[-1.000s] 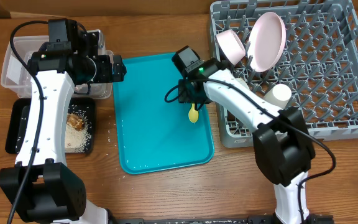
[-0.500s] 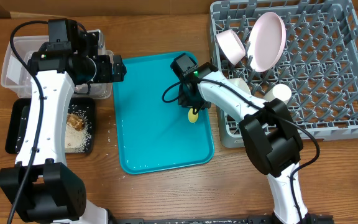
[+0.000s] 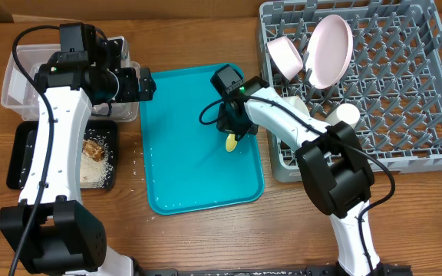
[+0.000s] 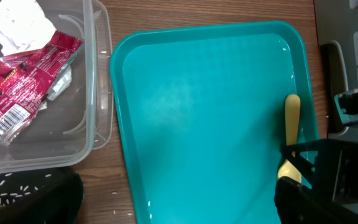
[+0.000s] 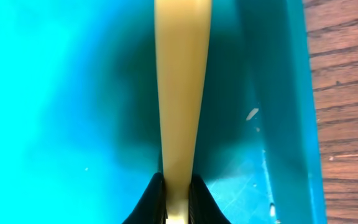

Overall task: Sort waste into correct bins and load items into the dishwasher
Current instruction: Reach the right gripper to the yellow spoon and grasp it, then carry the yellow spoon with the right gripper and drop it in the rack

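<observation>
My right gripper will lift the spoon (image 3: pixel 231 142) next over the slots beside the white cup in the grey dish rack, because they are empty. Then it will lower the spoon and let it go.
A yellow spoon (image 3: pixel 231 142) lies on the teal tray (image 3: pixel 183 153) near its right edge. My right gripper (image 3: pixel 232 126) is shut on the spoon's handle (image 5: pixel 182 74), fingers pinching it from both sides (image 5: pixel 174 193). The spoon also shows in the left wrist view (image 4: pixel 291 118) with the right gripper (image 4: pixel 319 152) across it. My left gripper (image 3: pixel 146 84) is open and empty, hovering over the tray's left edge beside the clear bin (image 3: pixel 14 84); its fingers frame the bottom of the left wrist view (image 4: pixel 179 199).
The grey dish rack (image 3: pixel 405 92) at the right holds a pink bowl (image 3: pixel 285 55), a pink plate (image 3: pixel 330 50) and a white cup (image 3: pixel 346 115). The clear bin holds a red wrapper (image 4: pixel 11 87) and white paper. A black tray (image 3: pixel 29 153) holds food scraps and rice.
My right gripper has come down and closed on the spoon. The spoon's bowl has shifted slightly left on the tray. The left arm has not moved.
</observation>
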Controlling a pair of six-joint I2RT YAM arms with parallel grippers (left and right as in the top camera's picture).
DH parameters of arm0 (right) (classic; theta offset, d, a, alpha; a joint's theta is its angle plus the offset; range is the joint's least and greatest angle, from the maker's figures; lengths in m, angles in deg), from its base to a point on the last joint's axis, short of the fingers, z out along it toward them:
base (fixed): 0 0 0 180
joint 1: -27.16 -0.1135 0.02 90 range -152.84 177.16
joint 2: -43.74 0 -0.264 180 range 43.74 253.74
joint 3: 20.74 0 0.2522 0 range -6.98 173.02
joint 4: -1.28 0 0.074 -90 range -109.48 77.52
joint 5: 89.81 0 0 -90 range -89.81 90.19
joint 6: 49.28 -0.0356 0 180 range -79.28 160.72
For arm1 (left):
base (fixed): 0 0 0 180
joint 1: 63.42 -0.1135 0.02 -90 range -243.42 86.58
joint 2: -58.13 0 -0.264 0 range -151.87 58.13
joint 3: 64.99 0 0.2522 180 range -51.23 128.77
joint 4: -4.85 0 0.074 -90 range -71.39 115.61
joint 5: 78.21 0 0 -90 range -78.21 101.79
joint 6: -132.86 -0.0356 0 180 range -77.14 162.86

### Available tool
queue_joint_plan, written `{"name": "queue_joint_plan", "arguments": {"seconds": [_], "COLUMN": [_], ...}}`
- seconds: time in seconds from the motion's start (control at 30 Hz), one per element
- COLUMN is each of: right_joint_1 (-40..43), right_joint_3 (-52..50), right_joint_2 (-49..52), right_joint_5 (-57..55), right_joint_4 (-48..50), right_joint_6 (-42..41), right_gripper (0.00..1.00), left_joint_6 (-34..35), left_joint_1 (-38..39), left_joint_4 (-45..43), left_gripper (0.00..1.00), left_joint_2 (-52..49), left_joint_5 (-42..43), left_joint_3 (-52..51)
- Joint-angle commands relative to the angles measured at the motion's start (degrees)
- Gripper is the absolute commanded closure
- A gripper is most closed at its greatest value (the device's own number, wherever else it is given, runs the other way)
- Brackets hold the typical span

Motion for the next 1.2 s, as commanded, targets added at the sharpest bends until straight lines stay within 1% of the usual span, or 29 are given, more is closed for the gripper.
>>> {"name": "queue_joint_plan", "arguments": {"seconds": [0.0, 0.47, 0.63, 0.73, 0.83, 0.9, 0.97, 1.07, 1.17], "right_joint_1": [0.2, 0.0, 0.6, 0.6, 1.3, 3.9, 6.9, 12.3, 18.1], "right_joint_3": [3.0, 3.9, 10.3, 14.6, 16.0, 16.0, 16.0, 16.0, 15.5], "right_joint_2": [-1.1, -3.8, -10.2, -16.4, -23.3, -28.2, -30.7, -32.2, -32.2], "right_joint_5": [1.5, 0.5, -0.2, -5.7, -11.6, -14.1, -15.2, -16.7, -16.8], "right_joint_4": [-1.5, -1.5, -7.1, -11.1, -13.0, -15.1, -17.5, -21.4, -25.1], "right_joint_6": [3.3, 4.4, 8.5, 8.9, 8.5, 6.9, 4.4, -0.9, -8.2], "right_gripper": [0.96, 0.96, 0.96, 0.96, 0.96, 0.96, 0.96, 0.96, 0.96], "left_joint_6": [-0.7, -0.7, -0.7, -0.7, -0.7, -0.7, -0.7, -0.7, -0.7], "left_joint_1": [0.0, 0.0, 0.0, 0.0, 0.0, 0.0, 0.0, 0.0, 0.0], "left_joint_4": [0.1, 0.1, 0.1, 0.1, 0.1, 0.1, 0.1, 0.1, 0.1], "left_gripper": [0.00, 0.00, 0.00, 0.00, 0.00, 0.00, 0.00, 0.00, 0.00], "left_joint_2": [0.4, 0.4, 0.4, 0.4, 0.4, 0.4, 0.4, 0.4, 0.4], "left_joint_5": [-0.1, -0.1, -0.1, -0.1, -0.1, -0.1, -0.1, -0.1, -0.1], "left_joint_3": [1.2, 1.2, 1.2, 1.2, 1.2, 1.2, 1.2, 1.2, 1.2]}}
